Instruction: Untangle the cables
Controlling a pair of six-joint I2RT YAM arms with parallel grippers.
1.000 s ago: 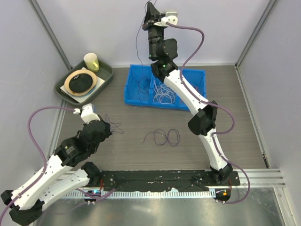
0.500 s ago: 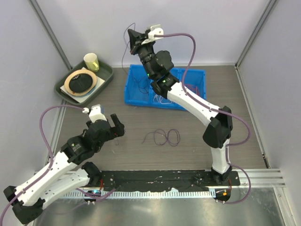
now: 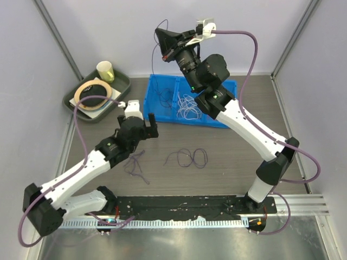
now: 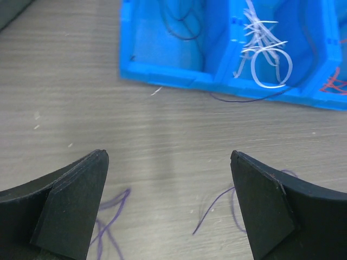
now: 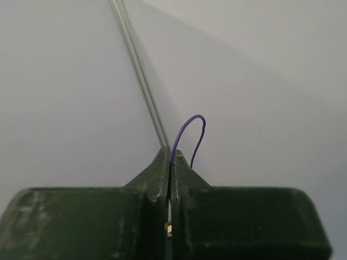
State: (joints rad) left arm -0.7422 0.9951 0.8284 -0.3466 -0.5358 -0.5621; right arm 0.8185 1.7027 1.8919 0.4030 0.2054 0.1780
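The purple cable hangs from my right gripper, so I will move my left gripper outward and to the right in the top view, onto the lower part of the cable.
High over the blue bin [image 3: 153, 111], my right gripper [image 3: 159, 37] is shut on a thin purple cable [image 3: 153, 64] that hangs down toward the bin. The right wrist view shows my right gripper [image 5: 171, 154] pinching it, the cable's end [image 5: 190, 130] looping above the tips. My left gripper [image 3: 145, 123] hovers wide open above the table, just in front of the bin, holding nothing. On the wood lie a purple cable [image 3: 134, 162] and a looped one [image 3: 187, 157]. White cables [image 3: 187, 105] fill the bin's middle compartment. In the left wrist view my left gripper [image 4: 168, 156] has purple strands [image 4: 111, 216] below it.
A green tray [image 3: 122, 89] at the back left holds a tape roll [image 3: 93, 93] and a yellow cup [image 3: 105, 70]. The blue bin [image 4: 162, 70] also holds dark cables on its left and red ones [image 4: 336, 86] on its right. Grey walls close in both sides.
My left gripper opened and let go of a purple cable, which now lies on the table, then moved up toward the bin. My right arm swung round, still holding its cable high.
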